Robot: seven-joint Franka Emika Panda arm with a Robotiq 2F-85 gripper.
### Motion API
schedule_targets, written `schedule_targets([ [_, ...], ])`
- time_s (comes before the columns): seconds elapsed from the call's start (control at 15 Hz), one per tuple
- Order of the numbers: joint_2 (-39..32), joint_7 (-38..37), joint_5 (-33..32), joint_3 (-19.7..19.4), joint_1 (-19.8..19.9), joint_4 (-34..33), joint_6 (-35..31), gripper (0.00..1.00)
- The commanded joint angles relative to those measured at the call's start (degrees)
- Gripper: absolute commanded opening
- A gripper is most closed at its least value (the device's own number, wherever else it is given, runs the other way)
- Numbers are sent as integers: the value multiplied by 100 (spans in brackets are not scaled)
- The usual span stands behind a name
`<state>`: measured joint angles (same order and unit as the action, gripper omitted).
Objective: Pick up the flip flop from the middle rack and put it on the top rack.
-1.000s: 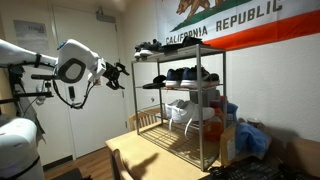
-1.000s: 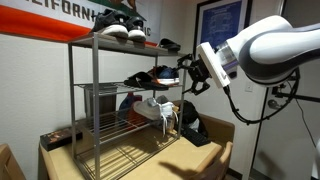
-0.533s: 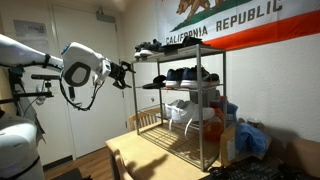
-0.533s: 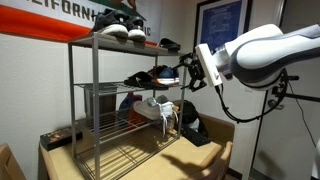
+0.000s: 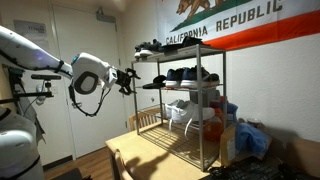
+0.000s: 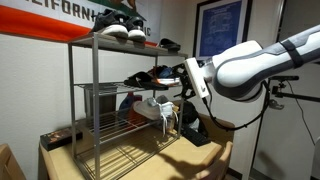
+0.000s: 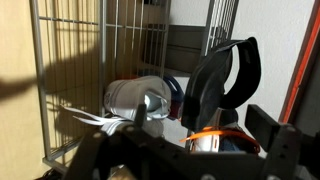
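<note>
The flip flop's near end already points between my gripper's open fingers, so next they should move outward toward the shelf and around it.
The grey wire shelf shows in both exterior views. The black flip flop (image 5: 150, 85) lies at the near end of the middle rack (image 5: 200, 88), beside dark sneakers (image 5: 187, 74). In the wrist view the flip flop (image 7: 226, 82) fills the space just ahead of my fingers. My gripper (image 5: 128, 78) is open and empty at middle-rack height, just outside the shelf's end; it also shows in the other exterior view (image 6: 182, 80) and the wrist view (image 7: 190, 145). The top rack (image 5: 205, 46) (image 6: 85, 42) carries shoes (image 6: 116, 30).
A white sneaker (image 7: 140, 100) sits on the tier below the flip flop. Bags and clothes (image 5: 240, 138) lie by the shelf's far side. A wooden table (image 5: 150, 158) stands under the shelf. A door (image 5: 75, 60) is behind my arm.
My arm has moved toward the shelf. The gripper is closer to the end of the middle rack and the flip flop. It stays open.
</note>
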<state>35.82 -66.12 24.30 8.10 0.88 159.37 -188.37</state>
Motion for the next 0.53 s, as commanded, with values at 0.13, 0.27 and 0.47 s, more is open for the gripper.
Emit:
schedule_targets([
  [0.13, -793, 32, 93, -137, -125, -266, -780, 100],
  [0.27, -931, 54, 79, -159, -170, -366, -925, 100],
  [0.47, -1066, 75, 93, -97, -196, -526, -1074, 100],
])
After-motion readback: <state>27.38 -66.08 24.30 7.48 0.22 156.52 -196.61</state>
